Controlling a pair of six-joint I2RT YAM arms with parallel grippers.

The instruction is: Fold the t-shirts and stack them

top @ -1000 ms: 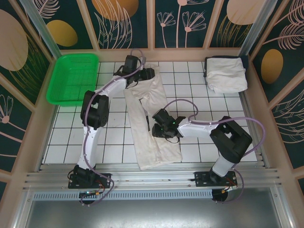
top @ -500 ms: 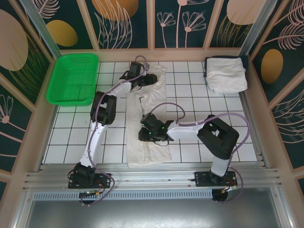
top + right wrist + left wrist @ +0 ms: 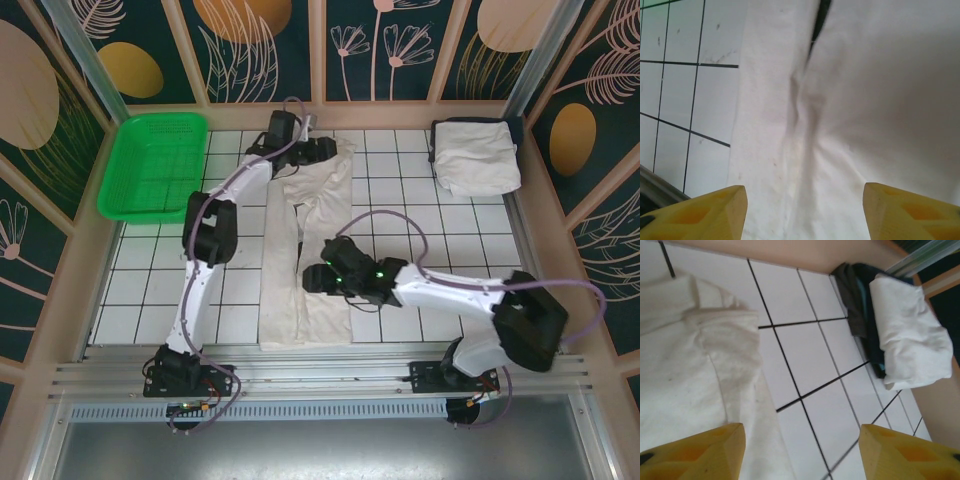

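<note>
My right gripper is above smooth cloth, short of the t-shirt's edge. It should move back and lower to close on the off-white t-shirt's near corner (image 3: 346, 339) by its own arm.
One off-white t-shirt (image 3: 300, 250) lies as a long narrow folded strip down the middle of the tiled table (image 3: 140, 290). My left gripper (image 3: 325, 150) is at its far end, open, its yellow fingers (image 3: 695, 452) spread over the shirt's edge (image 3: 695, 360) and bare tile, holding nothing. My right gripper (image 3: 313, 278) hovers over the strip's near half, open, with its fingertips (image 3: 705, 212) wide apart above smooth cloth (image 3: 870, 100). A second t-shirt (image 3: 476, 156) sits folded at the back right, also visible from the left wrist (image 3: 910, 335).
A green mesh basket (image 3: 152, 165) stands at the back left corner. A dark cloth (image 3: 860, 305) lies under the folded shirt. Wooden walls ring the table, and a metal rail (image 3: 320, 375) runs along its near edge.
The shirt's near end has been shifted to the left, straightening the strip. Both grippers have opened and let go of the cloth, and the right arm's elbow has swung right.
</note>
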